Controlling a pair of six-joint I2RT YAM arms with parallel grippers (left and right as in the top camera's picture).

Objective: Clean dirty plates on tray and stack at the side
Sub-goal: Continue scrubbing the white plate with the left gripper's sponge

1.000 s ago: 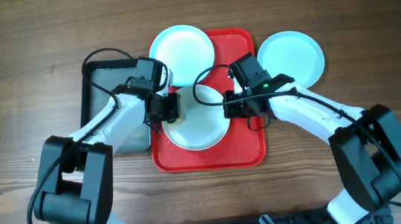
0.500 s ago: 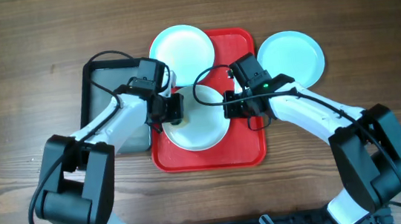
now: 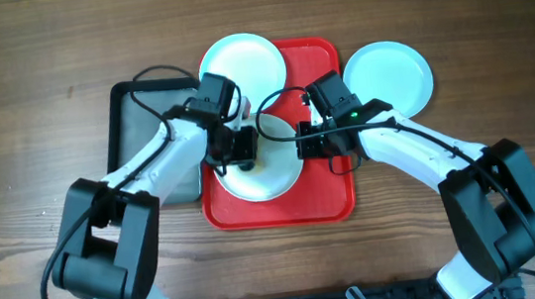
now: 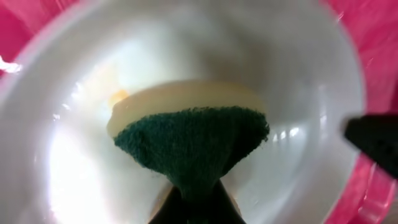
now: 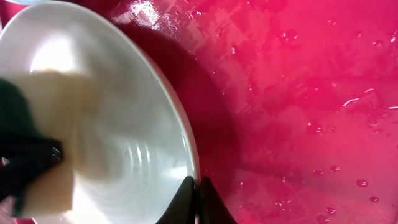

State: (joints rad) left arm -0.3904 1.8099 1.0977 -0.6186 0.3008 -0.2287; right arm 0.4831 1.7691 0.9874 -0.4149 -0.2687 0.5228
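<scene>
The dark grey pan (image 3: 143,126) lies to the left of my left gripper in the overhead view, so next this gripper needs to lift across to it, then lower and release the sponge.
On the red tray (image 3: 332,197) lies a white plate (image 3: 275,176). My left gripper (image 3: 243,150) is shut on a green and yellow sponge (image 4: 193,146) that presses on the inside of the plate (image 4: 298,93). At the plate's right edge, my right gripper (image 3: 305,146) is shut on the rim (image 5: 189,149), with a dark shadow on the tray (image 5: 298,93) under that edge. One pale blue plate (image 3: 242,65) overlaps the tray's far left corner. Another pale blue plate (image 3: 389,75) lies on the table to the tray's right.
A dark grey pan (image 3: 139,113) lies left of the tray, partly under my left arm. Water drops cover the tray's floor (image 5: 348,174). Bare wooden table (image 3: 22,86) surrounds everything.
My left gripper has carried the sponge to the right, from the white plate's left rim toward its middle. The right gripper and the plates have stayed put.
</scene>
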